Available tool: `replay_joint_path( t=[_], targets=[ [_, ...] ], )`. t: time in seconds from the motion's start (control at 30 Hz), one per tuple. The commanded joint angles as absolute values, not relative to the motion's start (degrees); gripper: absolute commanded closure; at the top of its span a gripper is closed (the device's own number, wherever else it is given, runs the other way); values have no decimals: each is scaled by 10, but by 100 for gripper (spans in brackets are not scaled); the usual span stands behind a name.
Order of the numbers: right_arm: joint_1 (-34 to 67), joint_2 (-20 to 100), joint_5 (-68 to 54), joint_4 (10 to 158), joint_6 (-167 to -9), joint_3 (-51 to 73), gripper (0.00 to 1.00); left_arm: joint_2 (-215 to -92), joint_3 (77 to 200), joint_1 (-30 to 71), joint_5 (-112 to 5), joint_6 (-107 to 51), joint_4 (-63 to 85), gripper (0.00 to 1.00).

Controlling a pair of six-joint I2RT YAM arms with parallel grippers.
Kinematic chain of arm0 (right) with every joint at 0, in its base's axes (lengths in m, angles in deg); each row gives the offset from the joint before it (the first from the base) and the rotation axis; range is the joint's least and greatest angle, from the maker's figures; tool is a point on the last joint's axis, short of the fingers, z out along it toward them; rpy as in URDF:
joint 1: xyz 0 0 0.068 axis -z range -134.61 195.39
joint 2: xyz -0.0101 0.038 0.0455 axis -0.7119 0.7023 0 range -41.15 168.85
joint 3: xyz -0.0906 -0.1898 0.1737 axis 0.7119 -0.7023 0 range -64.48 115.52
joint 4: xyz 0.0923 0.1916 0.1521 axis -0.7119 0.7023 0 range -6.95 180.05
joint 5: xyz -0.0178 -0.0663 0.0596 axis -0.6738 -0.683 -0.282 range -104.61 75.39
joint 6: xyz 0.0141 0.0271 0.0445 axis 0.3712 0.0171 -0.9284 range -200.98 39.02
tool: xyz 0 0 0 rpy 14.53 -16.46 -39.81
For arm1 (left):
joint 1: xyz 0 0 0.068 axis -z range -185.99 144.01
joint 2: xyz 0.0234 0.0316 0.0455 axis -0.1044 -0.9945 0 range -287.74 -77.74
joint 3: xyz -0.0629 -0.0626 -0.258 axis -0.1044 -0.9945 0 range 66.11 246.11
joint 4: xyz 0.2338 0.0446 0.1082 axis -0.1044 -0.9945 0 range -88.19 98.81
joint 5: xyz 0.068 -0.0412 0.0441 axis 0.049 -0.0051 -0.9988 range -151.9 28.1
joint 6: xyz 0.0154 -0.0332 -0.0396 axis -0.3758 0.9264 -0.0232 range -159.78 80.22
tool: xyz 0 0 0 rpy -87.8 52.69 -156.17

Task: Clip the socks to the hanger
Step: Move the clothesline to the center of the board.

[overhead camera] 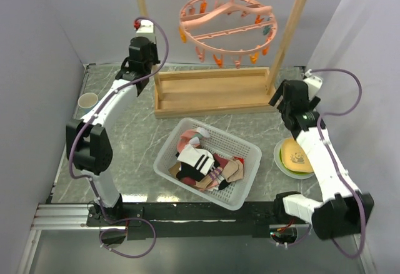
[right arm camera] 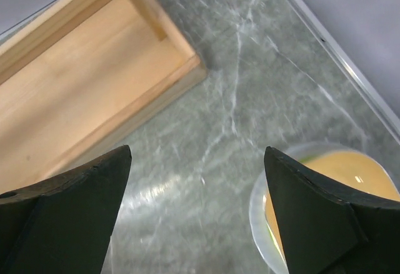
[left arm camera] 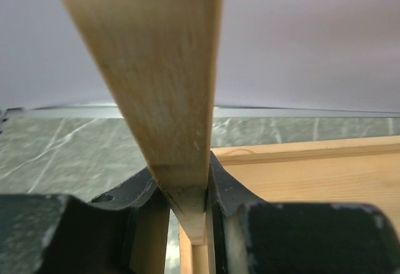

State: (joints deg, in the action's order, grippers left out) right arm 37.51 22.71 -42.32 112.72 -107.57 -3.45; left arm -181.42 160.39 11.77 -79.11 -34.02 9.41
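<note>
The left gripper pulls the post (left arm camera: 156, 80) back toward the bare tabletop between cup and basket next, then releases it, since the rack stands beyond the basket.
The salmon-pink round hanger (overhead camera: 226, 27) with small orange clips hangs by its hook from the top bar of a wooden rack (overhead camera: 212, 91). The socks (overhead camera: 203, 161), white with black stripes, pink, tan and maroon, lie piled in a white mesh basket (overhead camera: 245, 190). My left gripper (overhead camera: 150, 67) is shut on the rack's left upright post (left arm camera: 156, 80); in the left wrist view both fingers (left arm camera: 228, 189) press its sides well above the base. My right gripper (right arm camera: 197, 161) is open and empty, above the table beside the rack's right end (overhead camera: 284, 99).
A plate (overhead camera: 282, 161) holding a yellow item with a printed design (overhead camera: 297, 155) sits at the right under my right arm and shows in the right wrist view (right arm camera: 325, 192). A small cup (overhead camera: 87, 101) stands at the left table edge. The rack's wooden base tray (right arm camera: 81, 99) spans the back.
</note>
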Motion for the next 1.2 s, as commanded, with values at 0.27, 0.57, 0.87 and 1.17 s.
replay_joint_path(
  t=[0.27, 0.57, 0.87, 1.17],
  targets=[
    [395, 398, -383, 858, -922, 103, 0, -1706, 1519, 72, -777, -364, 69, 80],
    [402, 507, -381, 777, -850, 194, 2, -1701, 1529, 71, -756, -356, 50, 81],
    [416, 551, -355, 693, -869, 189, 32, -1699, 1543, 71, -748, -358, 33, 82],
    [416, 521, -318, 631, -867, 124, 75, -1695, 1543, 71, -740, -361, 22, 82]
  ],
)
